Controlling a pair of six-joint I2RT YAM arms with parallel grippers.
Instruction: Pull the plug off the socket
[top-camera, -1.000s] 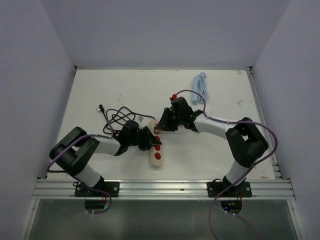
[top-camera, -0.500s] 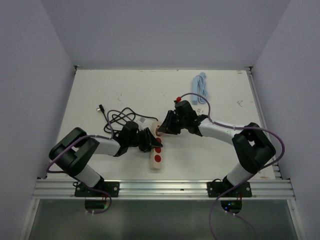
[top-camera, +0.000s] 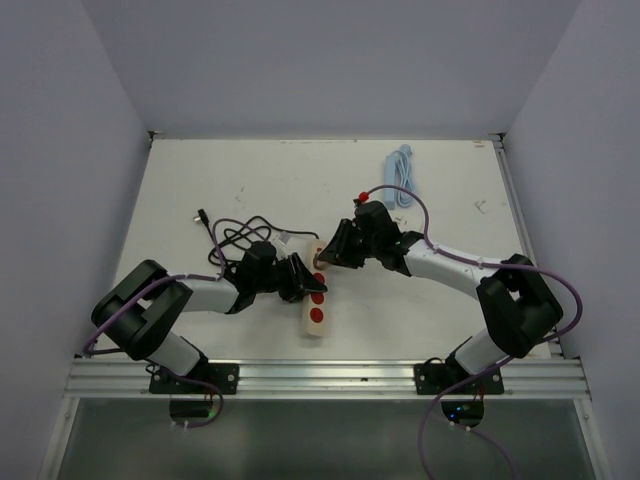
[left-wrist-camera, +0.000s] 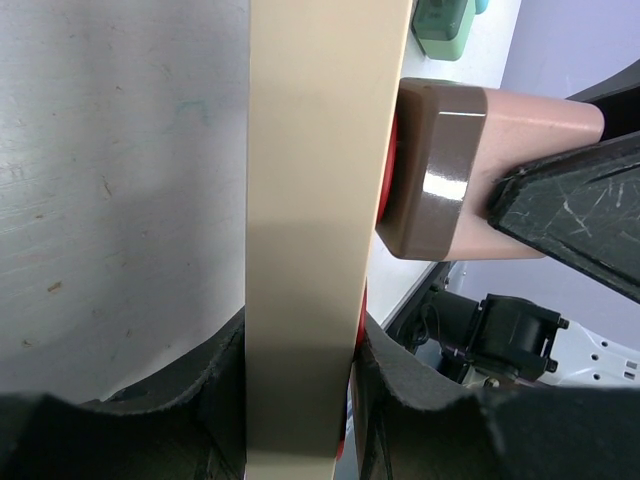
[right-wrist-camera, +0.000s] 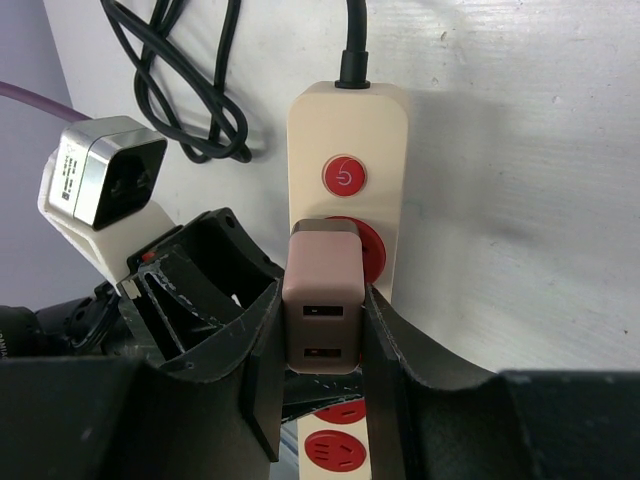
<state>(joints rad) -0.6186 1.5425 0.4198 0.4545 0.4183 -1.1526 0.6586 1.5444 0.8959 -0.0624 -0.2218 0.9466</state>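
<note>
I will next lift my right gripper, shift right in the top view and lower to the tabletop near the blue cable to release the plug, since the power strip (top-camera: 313, 295) is clamped.
A cream power strip (top-camera: 313, 295) with red sockets lies mid-table. It also shows in the right wrist view (right-wrist-camera: 348, 150) and edge-on in the left wrist view (left-wrist-camera: 310, 200). A pink USB plug (right-wrist-camera: 322, 300) sits at its first socket, next to the power button; it also shows in the left wrist view (left-wrist-camera: 470, 170). My right gripper (right-wrist-camera: 320, 340) is shut on the plug's sides. My left gripper (left-wrist-camera: 300, 400) is shut on the strip, clamping its socket face and back. In the top view the left gripper (top-camera: 297, 279) and right gripper (top-camera: 326, 255) meet over the strip.
The strip's black cable (top-camera: 235, 235) lies coiled to the left, also in the right wrist view (right-wrist-camera: 170, 70). A light blue folded cable (top-camera: 400, 172) lies at the back right. White walls enclose the table.
The right arm's elbow has swung right and its gripper has shifted slightly away from the strip. The left gripper and the strip have hardly moved.
</note>
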